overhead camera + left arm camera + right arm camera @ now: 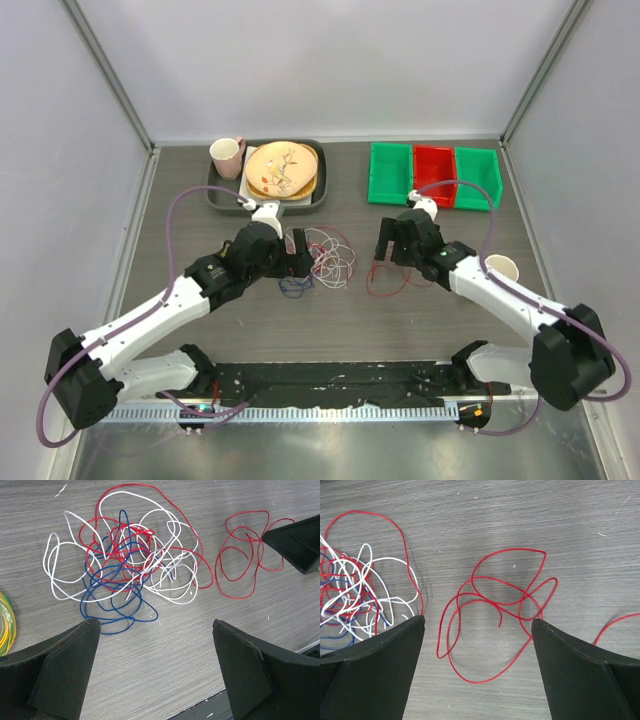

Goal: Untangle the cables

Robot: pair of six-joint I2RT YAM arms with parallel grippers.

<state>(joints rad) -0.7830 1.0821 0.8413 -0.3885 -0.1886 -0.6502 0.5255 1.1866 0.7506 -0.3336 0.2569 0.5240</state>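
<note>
I should next lower my right gripper onto the far bend of the separate red cable and close; that single piece arcs clear of the crossings.
A tangle of thin red, white and dark blue cables (330, 255) lies at mid-table; it fills the left wrist view (127, 555) and shows at the left edge of the right wrist view (355, 595). A separate red cable (385, 285) lies in loose loops to its right, apart from the tangle (248, 538) (526, 598). My left gripper (297, 252) (155, 630) is open and empty, just left of the tangle. My right gripper (386, 246) (477, 625) is open and empty above the separate red cable.
A small yellow wire ring (6, 625) lies left of the tangle. A dark tray (215, 195) with a plate and a pink mug (227, 157) stands at the back left. Green and red bins (435, 175) stand at the back right. A yellow mug (500, 268) stands at the right.
</note>
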